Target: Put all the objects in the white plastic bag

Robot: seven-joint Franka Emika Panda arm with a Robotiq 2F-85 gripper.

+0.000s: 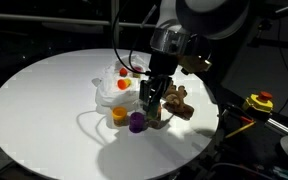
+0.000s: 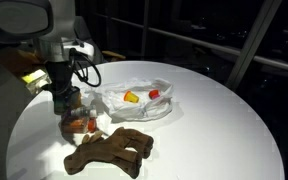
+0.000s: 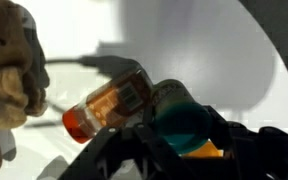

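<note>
My gripper holds the teal object, and the bag lies open with room beside its yellow piece (image 2: 131, 97), so I will lift my gripper over the bag's rim and lower it there to release the teal object.
The white plastic bag (image 1: 114, 90) lies open on the round table and also shows in an exterior view (image 2: 139, 103); a red piece (image 2: 154, 94) and a yellow piece (image 2: 131, 97) lie in it. My gripper (image 1: 152, 100) is low beside the bag, next to a brown plush toy (image 2: 109, 150). In the wrist view the jaws (image 3: 184, 135) are shut on a teal cup-like object (image 3: 182, 120). An orange bottle with a barcode label (image 3: 109, 105) lies just beyond it, touching it. A yellow-orange cup (image 1: 119, 117) and a purple cup (image 1: 136, 121) stand in front of the gripper.
The white round table (image 1: 44, 100) has its edge close to the plush toy. A yellow and red device (image 1: 258, 101) sits off the table. A dark window frame stands behind the table (image 2: 254, 50).
</note>
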